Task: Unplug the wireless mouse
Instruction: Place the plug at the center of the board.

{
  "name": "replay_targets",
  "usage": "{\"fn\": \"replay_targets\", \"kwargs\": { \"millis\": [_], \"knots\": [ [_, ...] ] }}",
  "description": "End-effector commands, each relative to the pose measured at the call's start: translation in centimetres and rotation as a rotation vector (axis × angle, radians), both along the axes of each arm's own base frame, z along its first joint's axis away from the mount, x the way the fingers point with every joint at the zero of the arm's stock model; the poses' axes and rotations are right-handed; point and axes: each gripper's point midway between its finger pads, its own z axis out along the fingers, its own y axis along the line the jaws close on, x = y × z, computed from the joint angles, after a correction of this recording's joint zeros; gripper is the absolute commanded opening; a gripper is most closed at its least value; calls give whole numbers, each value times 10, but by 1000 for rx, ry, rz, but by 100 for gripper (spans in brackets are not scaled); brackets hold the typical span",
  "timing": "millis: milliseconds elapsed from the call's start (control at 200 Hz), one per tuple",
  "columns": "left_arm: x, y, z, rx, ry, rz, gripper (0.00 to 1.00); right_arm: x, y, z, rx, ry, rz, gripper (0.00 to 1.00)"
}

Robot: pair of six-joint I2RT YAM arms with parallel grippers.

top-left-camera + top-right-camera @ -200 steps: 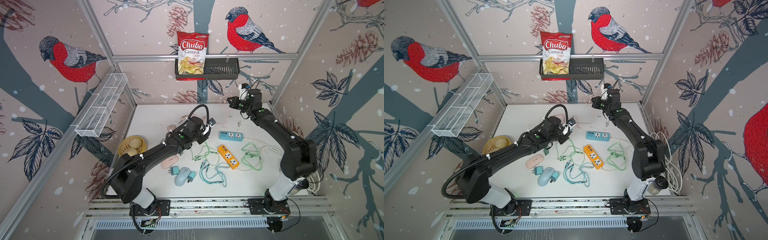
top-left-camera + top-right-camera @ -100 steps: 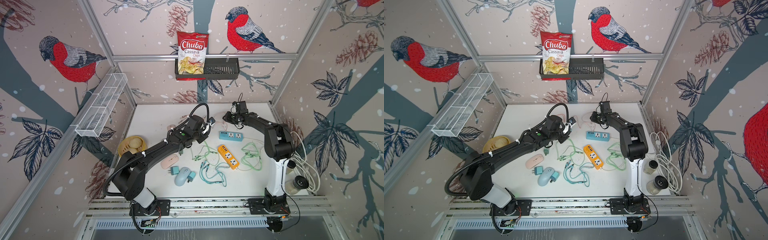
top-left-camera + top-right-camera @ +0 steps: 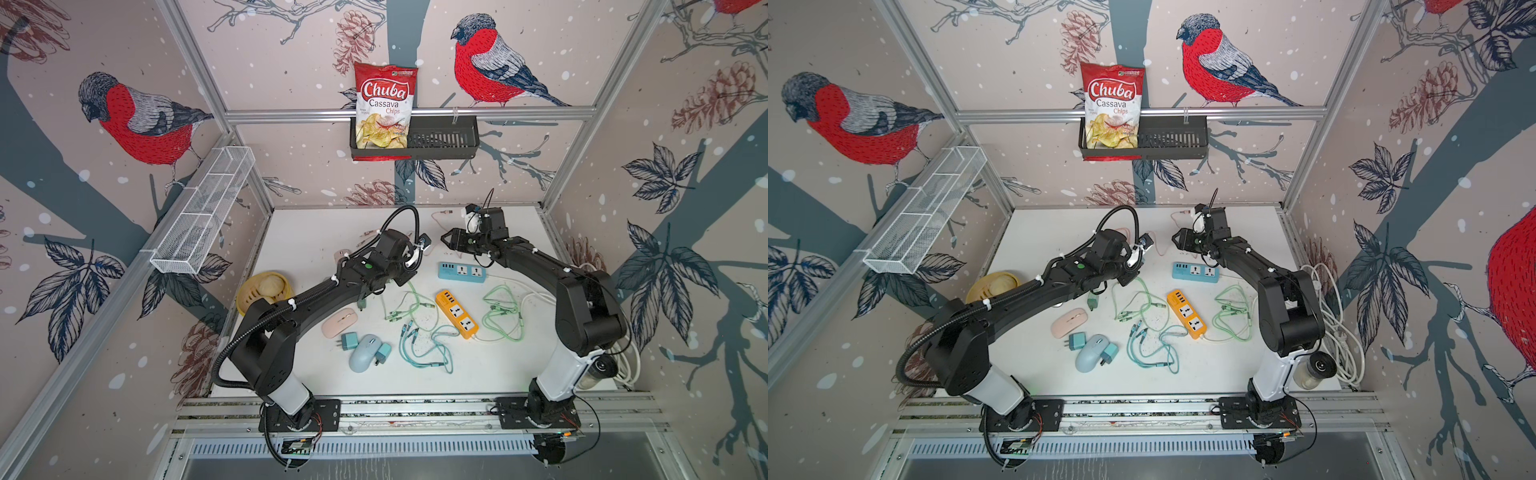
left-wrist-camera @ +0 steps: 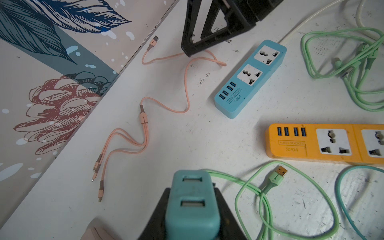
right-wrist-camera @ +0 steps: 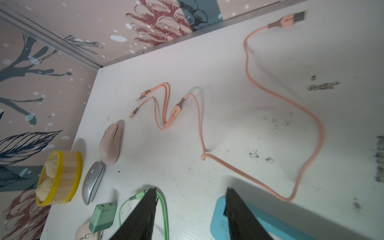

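Observation:
My left gripper will next bring the teal USB charger down to the bare tabletop between the pink cable [image 5: 249, 79] and the green cables and let go of it there, because both ports are empty.
A pink wireless mouse [image 5: 111, 143] lies near the table's back left, next to a silver mouse [image 5: 93, 182]. A loose pink cable [image 5: 249, 79] [image 4: 187, 99] snakes over the table. Its small plugs end just short of that mouse, and its USB plug [image 4: 154, 40] lies by the back wall. My right gripper [image 5: 191, 193] [image 3: 446, 243] hangs open over the cable with nothing between its fingers. My left gripper [image 4: 192, 189] is shut on a teal USB charger [image 4: 193, 207] with both ports empty. In both top views its jaws are hidden under the wrist.
A blue power strip [image 3: 462, 272] and an orange one [image 3: 457, 313] lie mid-table among green cables [image 3: 500, 316] and a teal cable [image 3: 424, 349]. Nearer the front are another pink mouse [image 3: 338, 324] and a blue mouse [image 3: 365, 352] between two chargers. A yellow basket [image 3: 264, 289] sits left.
My right arm has come down and forward from high at the back wall to low over the pink cable, and its jaws have opened. The left arm has moved only slightly, its elbow shifting to the right.

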Motion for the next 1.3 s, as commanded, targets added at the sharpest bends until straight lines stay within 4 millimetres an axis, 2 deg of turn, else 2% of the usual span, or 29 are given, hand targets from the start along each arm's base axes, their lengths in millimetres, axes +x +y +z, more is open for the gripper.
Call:
{"fn": "replay_targets", "kwargs": {
  "millis": [0,110,190,285,350,530,600,701,796,826,851,876,936,991,1001,1061,1121,1186,1241,1296],
  "knots": [
    [1,0,-1,0,13,4,0,-8,22,-11,44,50,112,56],
    [2,1,-3,-1,14,6,0,4,28,-30,51,102,98,56],
    [6,2,-13,-22,39,9,0,25,21,-38,25,104,46,56],
    [23,7,-31,-128,158,28,0,47,7,-32,-23,58,-30,56],
    [40,16,-45,-198,276,71,0,49,3,-17,-28,24,-46,56],
    [52,11,-91,-353,616,44,0,12,-11,17,-48,-66,-53,57],
    [61,16,-114,-360,711,100,9,-7,-22,27,-63,-97,-69,57],
    [78,31,-140,-343,737,190,9,-37,-39,41,-76,-140,-96,58],
    [86,40,-152,-337,732,238,12,-63,-58,53,-100,-187,-138,58],
    [87,43,-154,-333,728,248,15,-69,-67,57,-117,-208,-160,58],
    [88,44,-155,-328,725,255,21,-74,-74,61,-132,-225,-182,59],
    [88,45,-156,-326,720,262,30,-77,-82,60,-153,-234,-210,61],
    [90,47,-155,-326,704,274,57,-86,-105,74,-189,-288,-291,71],
    [91,48,-148,-336,674,276,92,-91,-126,81,-215,-325,-378,78],
    [92,48,-146,-339,667,277,96,-92,-130,83,-219,-332,-395,81],
    [93,51,-134,-354,625,293,97,-96,-148,91,-228,-378,-483,100],
    [97,58,-120,-353,570,326,97,-99,-162,101,-226,-413,-554,100],
    [103,71,-95,-354,468,384,97,-100,-184,105,-254,-436,-667,100],
    [108,86,-63,-380,350,448,97,-101,-204,102,-289,-457,-770,100],
    [107,103,-26,-425,225,512,97,-103,-214,98,-314,-485,-806,100]
  ]
}}
